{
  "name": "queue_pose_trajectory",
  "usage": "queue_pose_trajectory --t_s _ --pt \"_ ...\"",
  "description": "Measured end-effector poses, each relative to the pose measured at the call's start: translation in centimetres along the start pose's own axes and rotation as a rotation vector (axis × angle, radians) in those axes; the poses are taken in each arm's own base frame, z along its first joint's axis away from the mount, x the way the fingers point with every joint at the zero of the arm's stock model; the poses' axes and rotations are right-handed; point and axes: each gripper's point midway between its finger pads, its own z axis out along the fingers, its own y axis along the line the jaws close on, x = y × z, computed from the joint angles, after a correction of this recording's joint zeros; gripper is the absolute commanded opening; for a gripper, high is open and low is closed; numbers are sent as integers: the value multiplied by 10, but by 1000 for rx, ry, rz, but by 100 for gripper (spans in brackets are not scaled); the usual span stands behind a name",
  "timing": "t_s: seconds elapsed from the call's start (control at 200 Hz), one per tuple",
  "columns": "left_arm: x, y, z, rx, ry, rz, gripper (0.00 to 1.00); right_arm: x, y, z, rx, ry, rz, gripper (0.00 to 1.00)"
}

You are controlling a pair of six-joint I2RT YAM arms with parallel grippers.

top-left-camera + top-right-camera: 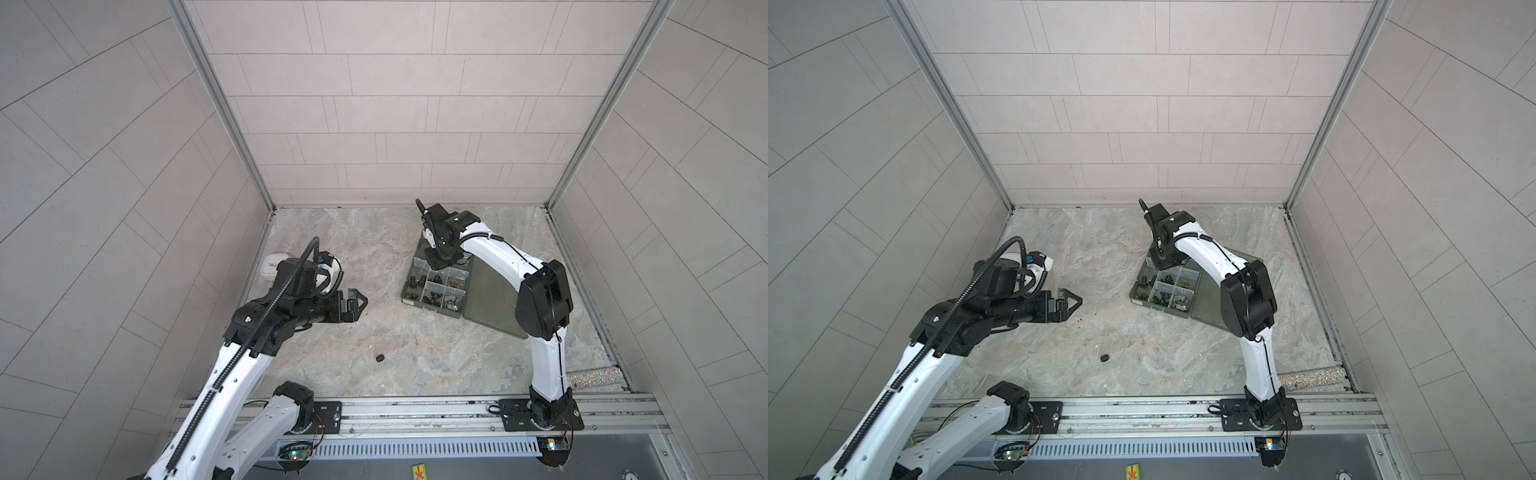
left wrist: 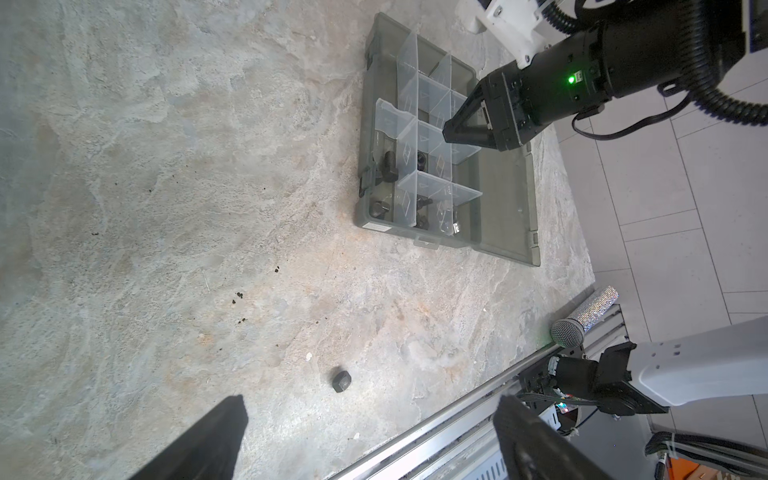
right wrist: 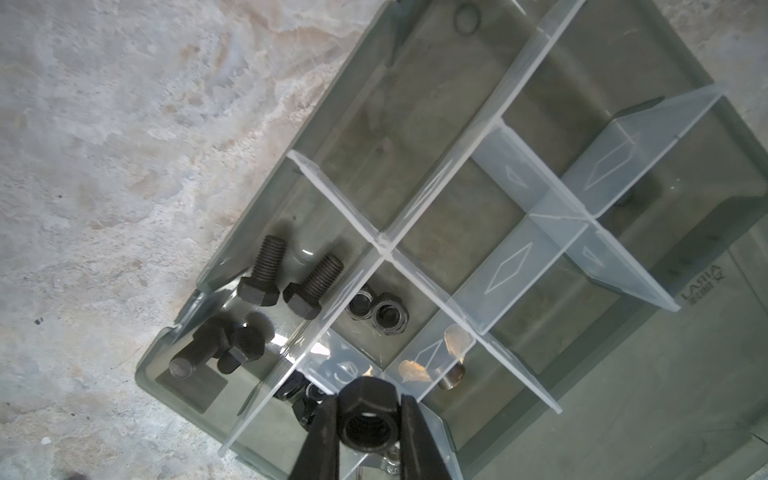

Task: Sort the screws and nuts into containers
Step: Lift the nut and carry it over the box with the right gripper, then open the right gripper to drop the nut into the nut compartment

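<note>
My right gripper comes down over the other nuts in the middle section of the box beside the screws next and releases the black hex nut (image 3: 368, 415) among them.
The containers are compartments of a smoky-grey organizer box (image 1: 409, 276) (image 1: 1138, 279) (image 2: 363, 137), split by pale dividers (image 3: 515, 266). My right gripper (image 3: 368, 409) (image 2: 451, 131) hovers over the box, shut on a black hex nut (image 3: 368, 415). Below it, screws (image 3: 313, 286) lie in one compartment along the box's outer edge, and more nuts (image 3: 388, 318) in the one beside them. My left gripper (image 1: 357, 301) (image 1: 1073, 301) (image 2: 372, 409) hangs open and empty above the table's left half. One small black hex piece (image 1: 380, 358) (image 1: 1104, 357) (image 2: 341, 380) lies loose on the table; screw or nut, I cannot tell.
The box's lid (image 1: 494, 299) lies open flat on its right side. A glittery microphone (image 1: 594, 378) (image 2: 582, 320) rests at the front right corner. A white object (image 1: 272, 264) sits behind the left arm. A metal rail (image 1: 415, 409) borders the table's front.
</note>
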Motion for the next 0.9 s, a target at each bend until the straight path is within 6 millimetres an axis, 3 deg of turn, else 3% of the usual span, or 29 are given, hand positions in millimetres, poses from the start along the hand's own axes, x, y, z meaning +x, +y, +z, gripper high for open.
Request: queue_pose_trajectory --t_s 0.285,0.5,0.766,0.901 --pt "-1 1 5 -5 13 4 100 6 -9 22 8 59 5 15" --pt "-1 2 7 -7 19 2 100 8 -13 29 3 78 13 34" --pt "0 2 6 -7 19 2 100 8 -13 27 -1 75 5 40" --pt "2 0 -3 -2 -4 9 100 12 -6 10 -7 50 -12 40"
